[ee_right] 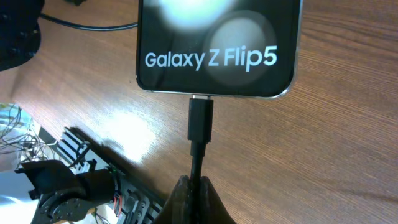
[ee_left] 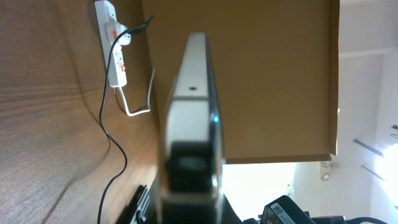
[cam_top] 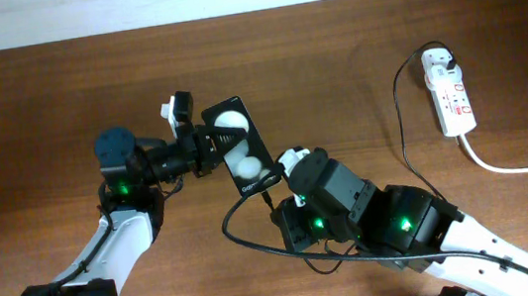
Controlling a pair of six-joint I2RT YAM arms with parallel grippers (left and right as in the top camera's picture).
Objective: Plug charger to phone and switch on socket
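The black phone (cam_top: 240, 143) will go down next in my left gripper, which will let go of it on the bare tabletop, because that open wood is below my left gripper in the middle of the table.
The black phone (cam_top: 240, 143) with two white round patches is held at mid-table by my left gripper (cam_top: 212, 144), which is shut on it. In the left wrist view the phone (ee_left: 191, 106) shows edge-on. In the right wrist view the phone (ee_right: 217, 46) reads "Galaxy Z Flip5". The charger connector (ee_right: 200, 119) sits at the phone's bottom port. My right gripper (ee_right: 198, 190) is shut on the black cable just behind the connector; it also shows in the overhead view (cam_top: 277, 188). The cable (cam_top: 400, 123) runs to the white plug adapter (cam_top: 440, 65) in the white socket (cam_top: 453, 99) at the right.
The socket's thick white cord (cam_top: 521, 169) runs off to the right edge. The black cable loops over the table (cam_top: 254, 239) in front of the right arm. The socket also shows in the left wrist view (ee_left: 115, 53).
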